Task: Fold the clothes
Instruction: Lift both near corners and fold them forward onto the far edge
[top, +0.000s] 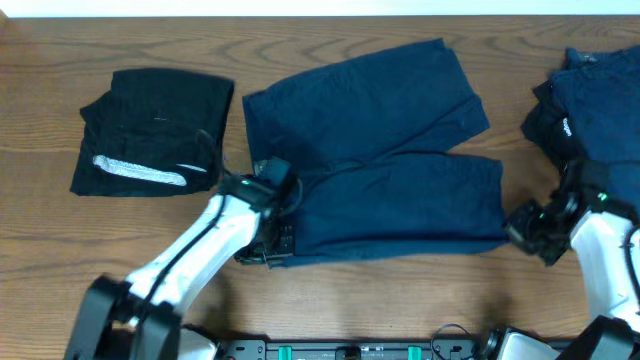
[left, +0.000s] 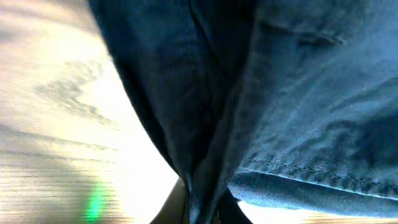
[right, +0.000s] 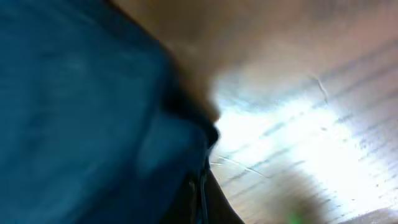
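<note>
The left gripper carries the pinched near corner outward over the still-spread shorts next. It then lets go at the shorts' far waistband corner (top: 254, 103), which lies outward of the gripper.
Navy blue shorts (top: 380, 150) lie spread in the middle of the wooden table, the two legs pointing right. My left gripper (top: 272, 240) is shut on the shorts' waistband at their left front corner; the left wrist view shows navy cloth (left: 261, 93) pinched between the fingers (left: 202, 208). My right gripper (top: 520, 228) is shut on the hem of the near leg at its right front corner; the right wrist view shows blurred navy cloth (right: 81, 112) in the fingers (right: 202, 199).
A folded black garment with a whitish-grey band (top: 150, 145) lies at the left. A pile of dark navy and black clothes (top: 590, 110) with a small white mark sits at the right edge. The table's front edge is near both arms.
</note>
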